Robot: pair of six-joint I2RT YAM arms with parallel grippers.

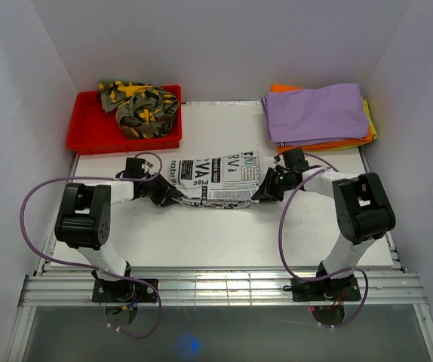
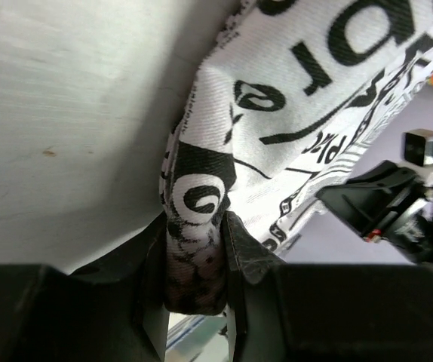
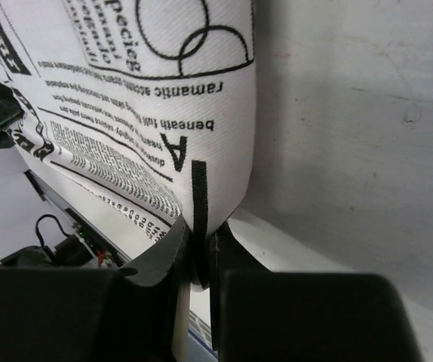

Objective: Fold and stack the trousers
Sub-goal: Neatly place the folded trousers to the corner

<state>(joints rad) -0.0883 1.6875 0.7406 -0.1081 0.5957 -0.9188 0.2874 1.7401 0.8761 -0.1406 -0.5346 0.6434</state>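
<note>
The bundle is folded, so the left gripper will next lift over the purple cloth (image 1: 280, 123), which lies outward and to the gripper's right in the top view, and let go.
White trousers with black newspaper print (image 1: 220, 178) lie folded into a short bundle mid-table. My left gripper (image 1: 170, 194) is shut on a thick bunch of their left end; in the left wrist view the cloth (image 2: 201, 196) is pinched between both fingers of that gripper (image 2: 195, 283). At the bundle's right end my right gripper (image 1: 265, 190) is shut on a thin fold. The right wrist view shows the printed cloth (image 3: 164, 113) and a black stripe squeezed in the gripper (image 3: 200, 260). Camouflage trousers (image 1: 141, 105) lie crumpled in the red tray (image 1: 88, 139).
A stack of folded purple, orange and yellow cloths (image 1: 318, 113) sits at the back right. The red tray stands at the back left. White walls enclose the table on three sides. Purple cables loop beside each arm.
</note>
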